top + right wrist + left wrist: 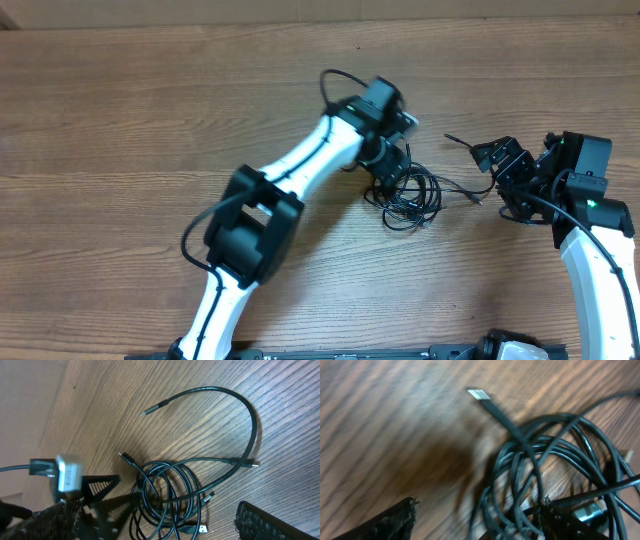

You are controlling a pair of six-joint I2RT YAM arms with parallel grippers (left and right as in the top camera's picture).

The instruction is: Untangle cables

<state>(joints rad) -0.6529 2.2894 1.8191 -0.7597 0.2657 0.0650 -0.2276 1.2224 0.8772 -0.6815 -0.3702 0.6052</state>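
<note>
The coil's outer edge (pixel 374 195) (pixel 491 497) lies below my left gripper, between its open fingers. The left gripper moves down to it next and closes where several pieces of cable run together.
The cables (pixel 412 195) lie as a tangled coil of thin black cords on the wooden table, just right of centre. My left gripper (pixel 392 170) hovers over the coil's left side. In the left wrist view the left gripper (pixel 479 510) is open, with loops of the cables (pixel 555 460) between its fingers and a flat plug (pixel 479 394) sticking out beyond. My right gripper (pixel 503 178) stands open to the right of the tangle, holding nothing. In the right wrist view the cables (pixel 170 495) sit beside one finger (pixel 262 520), and one loose cord (pixel 250 420) arcs away.
The left arm (pixel 300 160) stretches diagonally from the bottom left over the table. Its own thicker black wire (pixel 335 80) loops up behind the wrist. The table's far edge (pixel 300 22) runs along the top. A cord end (pixel 450 138) lies near the right gripper.
</note>
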